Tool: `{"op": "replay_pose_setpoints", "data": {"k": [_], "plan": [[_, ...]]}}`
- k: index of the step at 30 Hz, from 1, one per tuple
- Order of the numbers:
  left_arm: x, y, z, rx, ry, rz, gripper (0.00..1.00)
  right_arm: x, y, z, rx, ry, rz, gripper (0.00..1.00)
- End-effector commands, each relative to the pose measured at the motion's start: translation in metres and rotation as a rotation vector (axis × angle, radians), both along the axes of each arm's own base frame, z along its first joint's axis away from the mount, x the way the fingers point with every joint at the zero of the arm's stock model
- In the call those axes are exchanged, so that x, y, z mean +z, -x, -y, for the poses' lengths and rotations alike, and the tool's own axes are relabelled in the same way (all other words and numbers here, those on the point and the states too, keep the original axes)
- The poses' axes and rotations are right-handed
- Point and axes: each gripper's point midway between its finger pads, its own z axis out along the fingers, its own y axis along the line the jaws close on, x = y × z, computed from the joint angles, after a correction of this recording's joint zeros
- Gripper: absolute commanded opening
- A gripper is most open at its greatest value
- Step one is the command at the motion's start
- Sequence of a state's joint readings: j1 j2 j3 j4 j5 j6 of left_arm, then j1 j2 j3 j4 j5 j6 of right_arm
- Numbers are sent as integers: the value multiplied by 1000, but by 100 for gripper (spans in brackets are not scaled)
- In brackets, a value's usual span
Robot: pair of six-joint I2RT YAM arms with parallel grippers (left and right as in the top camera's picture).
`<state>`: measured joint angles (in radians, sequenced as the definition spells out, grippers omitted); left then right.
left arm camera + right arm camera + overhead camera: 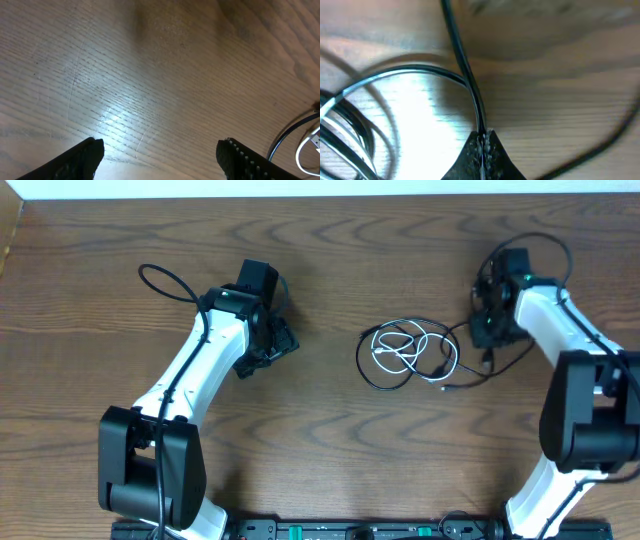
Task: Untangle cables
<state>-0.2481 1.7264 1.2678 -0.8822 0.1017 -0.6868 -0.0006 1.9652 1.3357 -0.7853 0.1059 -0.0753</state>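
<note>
My right gripper should next lift the still tangled black cable high, tilt its fingers up, then open.
The cables [408, 355] lie in a loose tangle on the wooden table right of centre: a white cord [395, 352] looped inside black cords [375, 375]. My right gripper [487, 340] sits at the tangle's right edge, and in the right wrist view its jaws are shut [483, 136] on a black cable [465, 70] that runs up from the fingertips; more loops [350, 125] show at the left. My left gripper [272, 345] stands open left of the tangle, apart from it. Bare wood lies between its fingers [240, 157], with black and white cable ends [300, 140] at the right edge.
The table's far edge [320, 196] meets a white surface at the top. The arms' own thick black cables loop beside each arm, one at the upper left [165, 278] and one around the right wrist [545, 250].
</note>
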Motion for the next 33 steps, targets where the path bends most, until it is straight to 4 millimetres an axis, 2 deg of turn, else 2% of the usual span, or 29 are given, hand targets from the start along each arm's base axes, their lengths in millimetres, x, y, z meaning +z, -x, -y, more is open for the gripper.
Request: {"op": "replay_pose_setpoints", "data": {"k": [1, 2, 4, 6, 16, 18, 19, 20, 23, 25, 30, 33], "plan": [[-4, 1, -3, 3, -16, -10, 78, 118, -36, 6, -45, 59, 274, 1], [-4, 1, -3, 3, -16, -10, 78, 135, -37, 6, -61, 53, 314, 1], [-4, 1, -3, 3, -16, -10, 78, 192, -38, 6, -120, 25, 462, 1], [-4, 1, -3, 3, -16, -11, 78, 230, -34, 6, -171, -8, 574, 1], [-4, 1, -3, 3, -16, -10, 78, 365, 3, 4, -300, -164, 1000, 1], [-4, 1, -3, 3, -16, -10, 78, 412, 8, 2, -293, -215, 1167, 1], [-4, 1, -3, 3, -16, -10, 78, 425, 11, 1, -284, -230, 1214, 1], [-4, 1, -3, 3, -16, -10, 78, 447, 15, -2, -268, -254, 1292, 1], [-4, 1, -3, 3, -16, -10, 78, 518, 39, -4, -228, -311, 1540, 1], [-4, 1, -3, 3, -16, -10, 78, 555, 56, -2, -222, -325, 1665, 1], [-4, 1, -3, 3, -16, -10, 78, 619, 92, 3, -228, -338, 1843, 1], [-4, 1, -3, 3, -16, -10, 78, 633, 102, 3, -225, -343, 1869, 1]]}}
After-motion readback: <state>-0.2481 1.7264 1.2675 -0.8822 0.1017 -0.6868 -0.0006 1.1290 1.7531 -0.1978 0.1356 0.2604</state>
